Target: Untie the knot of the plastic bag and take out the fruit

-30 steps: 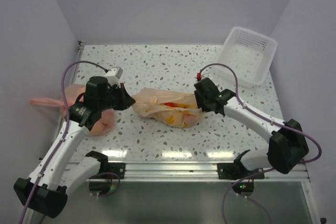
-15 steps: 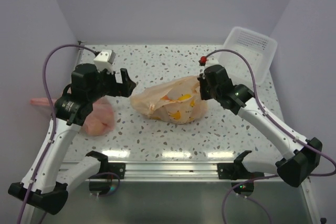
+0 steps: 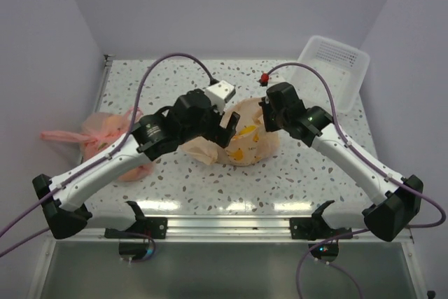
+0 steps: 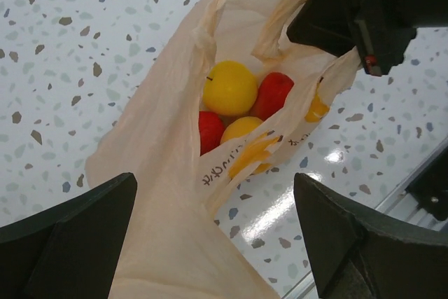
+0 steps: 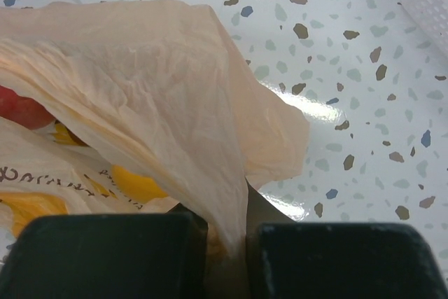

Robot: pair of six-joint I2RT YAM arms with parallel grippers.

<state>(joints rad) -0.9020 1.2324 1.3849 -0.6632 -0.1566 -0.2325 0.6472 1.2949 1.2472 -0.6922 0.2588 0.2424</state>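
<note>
I must lower my left gripper leftward in the top view onto the bag's rim opposite my right gripper, as that side is slack and unheld.
The plastic bag [image 3: 245, 146] lies mid-table, pale peach-orange, its mouth gaping open [image 4: 175, 138]. The knot is out of view. Inside it I see fruit: a yellow one [image 4: 229, 87], a red one [image 4: 274, 94], and a second red one [image 4: 208, 131] beside another yellow one. My left gripper [image 3: 229, 129] hovers open above the bag's near-left part, its wide-set fingers [image 4: 70, 243] either side of the film and holding nothing. My right gripper [image 3: 268, 122] is shut on the bag's right edge [image 5: 227, 229], holding it up.
A pinker salmon bag [image 3: 105, 131] lies at the table's left edge. A white slotted basket [image 3: 332, 68] stands at the back right corner. The speckled tabletop [image 3: 182, 187] runs to a metal rail at the front.
My left gripper let go, opened and swung from the left side to above the bag. My right gripper shut on the bag's right edge and raised it, opening the mouth.
</note>
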